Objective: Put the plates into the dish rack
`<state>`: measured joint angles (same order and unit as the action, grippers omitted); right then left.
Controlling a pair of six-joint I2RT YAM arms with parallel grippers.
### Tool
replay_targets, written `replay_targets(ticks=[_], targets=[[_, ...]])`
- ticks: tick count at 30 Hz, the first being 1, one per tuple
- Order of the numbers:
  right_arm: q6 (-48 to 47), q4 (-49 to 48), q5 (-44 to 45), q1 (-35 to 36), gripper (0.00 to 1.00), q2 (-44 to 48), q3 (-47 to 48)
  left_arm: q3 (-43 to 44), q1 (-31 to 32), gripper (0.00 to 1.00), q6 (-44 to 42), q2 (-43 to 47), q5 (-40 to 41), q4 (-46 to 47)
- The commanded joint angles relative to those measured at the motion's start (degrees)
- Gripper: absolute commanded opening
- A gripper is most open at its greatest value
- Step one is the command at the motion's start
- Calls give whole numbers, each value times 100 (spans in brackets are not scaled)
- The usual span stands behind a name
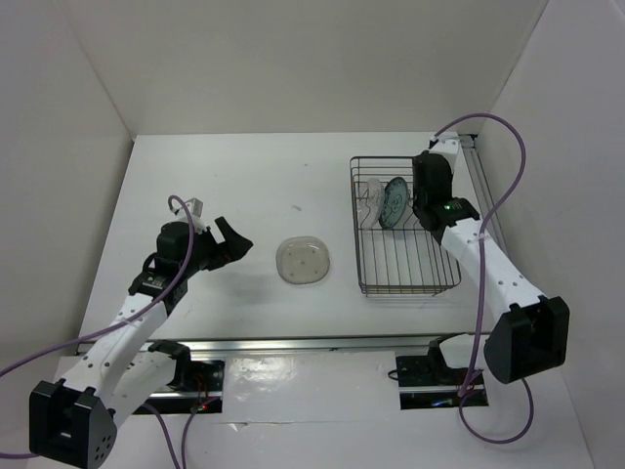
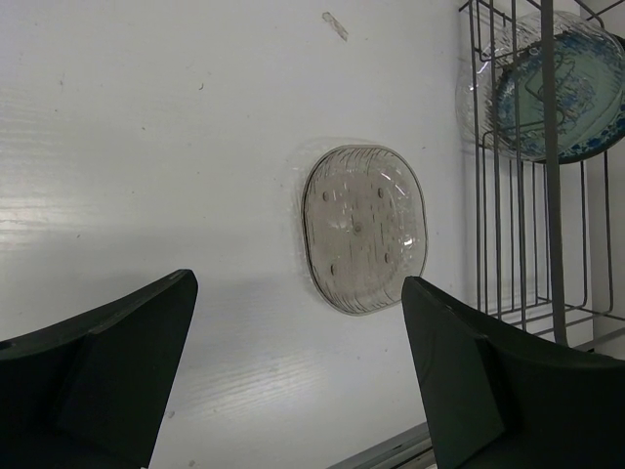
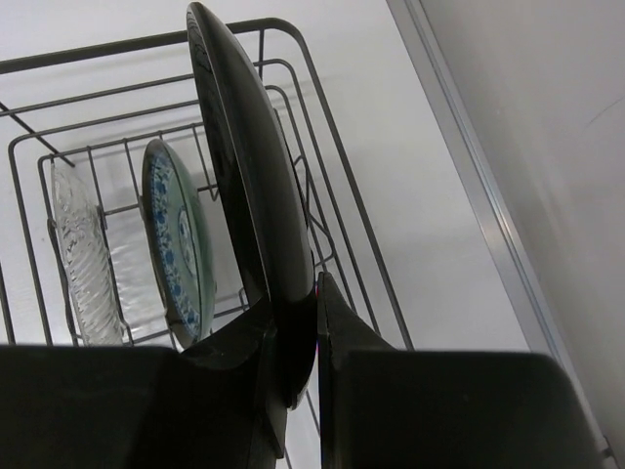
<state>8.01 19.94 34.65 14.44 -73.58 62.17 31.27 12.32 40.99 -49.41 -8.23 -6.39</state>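
Note:
The glossy black plate still hangs above the rack's bars, so my right gripper comes down next, easing toward the blue-patterned plate (image 1: 395,202), and opens beside it.
The dark wire dish rack (image 1: 405,276) stands at the right. A clear glass plate (image 1: 369,200) and a blue-patterned plate (image 1: 395,202) stand upright in its far end. My right gripper (image 1: 427,200) is shut on the glossy black plate (image 3: 244,166), holding it upright on edge over the rack beside the blue-patterned plate (image 3: 178,242). The pale beige translucent plate (image 1: 304,261) lies flat on the table left of the rack. My left gripper (image 1: 234,241) is open and empty, left of that plate (image 2: 364,228).
White walls enclose the table on three sides. A metal rail (image 1: 293,344) runs along the near edge. The rack's near part holds only bare bars (image 1: 410,259). A grey strip (image 3: 488,195) runs along the table's right side.

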Motion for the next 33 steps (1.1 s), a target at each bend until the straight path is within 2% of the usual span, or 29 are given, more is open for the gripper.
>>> replay_targets(ticks=[1,11,20,29,33], targets=[[43,-535,-81,-133,2,-51,-56,187,25,100,93,107,-109,156],[201,-641,-512,-380,2,-429,-109,187,25,100,93,221,-109,103],[201,-562,-494,-380,2,-315,-3,187,25,100,93,274,-109,156],[271,-615,-653,-380,2,-587,-118,187,25,100,93,327,-109,104],[324,-615,-653,-380,11,-649,-118,187,25,100,93,327,-109,103]])
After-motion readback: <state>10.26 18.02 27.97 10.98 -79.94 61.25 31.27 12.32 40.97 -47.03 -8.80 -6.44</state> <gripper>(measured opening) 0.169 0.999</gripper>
